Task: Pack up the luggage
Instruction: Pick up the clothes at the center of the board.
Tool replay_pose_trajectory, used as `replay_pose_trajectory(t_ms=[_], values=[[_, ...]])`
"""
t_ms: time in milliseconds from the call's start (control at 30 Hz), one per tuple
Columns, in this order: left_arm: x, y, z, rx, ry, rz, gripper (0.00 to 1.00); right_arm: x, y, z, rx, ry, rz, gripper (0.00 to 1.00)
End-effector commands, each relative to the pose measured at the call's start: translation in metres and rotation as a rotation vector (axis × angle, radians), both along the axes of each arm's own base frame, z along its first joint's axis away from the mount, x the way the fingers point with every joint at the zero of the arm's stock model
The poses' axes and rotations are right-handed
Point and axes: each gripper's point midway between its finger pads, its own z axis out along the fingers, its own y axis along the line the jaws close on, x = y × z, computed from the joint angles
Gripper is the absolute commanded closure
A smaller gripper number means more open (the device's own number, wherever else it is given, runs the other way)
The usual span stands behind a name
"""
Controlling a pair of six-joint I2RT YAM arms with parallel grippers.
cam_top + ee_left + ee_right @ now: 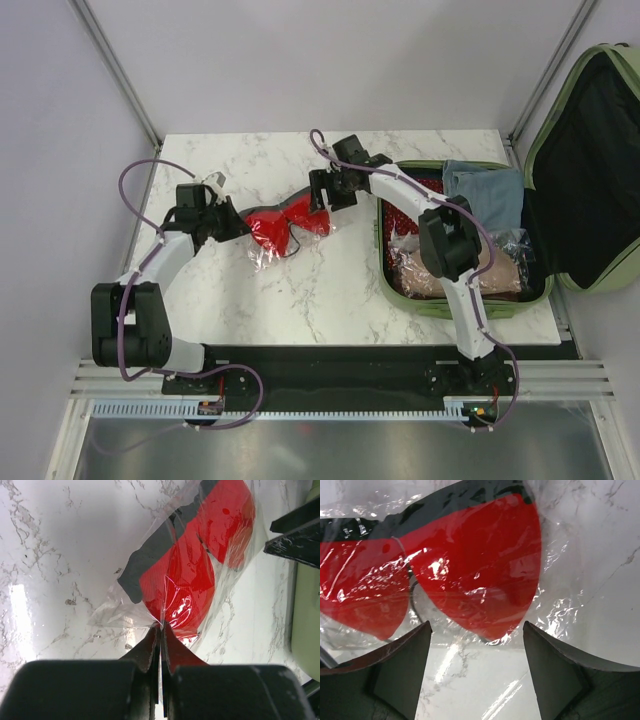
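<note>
I should lower my right gripper's spread fingers onto the bag's end nearest the luggage, over the red garment (475,580) just beyond them.
The sage-green luggage (585,150) lies open at the table's right, lid up, with folded clothes and clear bags inside. A red and black garment in a clear plastic bag (285,225) lies on the marble table between the arms. My left gripper (232,222) is shut on the bag's left edge; in the left wrist view the plastic (165,580) is pinched between the closed fingertips (161,627). My right gripper (322,190) is open just over the bag's right end; in the right wrist view the red garment (475,580) sits just beyond the spread fingers (402,665).
Inside the luggage lie a blue folded garment (485,190), a red patterned bag (405,215) and a pinkish bagged item (425,270). The white marble table (250,300) ends at a dark strip near the arm bases. Purple-grey walls enclose the table.
</note>
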Motion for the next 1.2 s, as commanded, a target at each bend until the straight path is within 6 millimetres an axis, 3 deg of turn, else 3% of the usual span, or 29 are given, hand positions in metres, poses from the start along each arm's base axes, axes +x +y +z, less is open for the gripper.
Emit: replay_pose_trajectory(t_ms=[0,67,333,533,633,800,1000,1067,1100,1167], values=[[-0.006,-0.003,0.01,0.02,-0.037,-0.079,0.98,0.028,0.01,0.007,-0.009,-0.12,-0.01,0.18],[-0.004,0.007,0.008,0.026,-0.028,-0.064,0.98,0.032,0.012,-0.003,-0.034,-0.139,-0.006,0.17],[-0.004,0.007,0.002,0.029,-0.013,-0.095,0.98,0.047,0.006,-0.027,-0.106,-0.184,-0.037,0.14],[-0.004,0.007,-0.006,0.028,0.01,-0.103,0.98,0.034,0.013,-0.048,-0.112,-0.138,0.009,0.12],[-0.004,0.008,-0.014,0.03,0.028,-0.104,0.98,0.021,0.014,-0.06,-0.116,-0.102,0.038,0.16],[-0.001,0.007,-0.018,0.024,0.042,-0.103,0.98,0.006,0.015,-0.069,-0.126,-0.059,0.056,0.44],[0.005,0.013,-0.023,0.04,0.076,-0.052,0.98,0.0,0.011,-0.05,-0.129,-0.064,0.033,0.72],[0.005,0.015,-0.027,0.044,0.104,-0.031,0.89,0.001,0.009,-0.033,-0.119,-0.076,0.01,0.84],[0.006,0.018,-0.027,0.048,0.108,-0.018,0.75,-0.001,0.01,-0.027,-0.112,-0.069,-0.005,0.86],[0.009,0.017,-0.024,0.038,0.113,-0.009,0.64,0.001,0.008,-0.002,-0.094,-0.096,-0.037,0.91]])
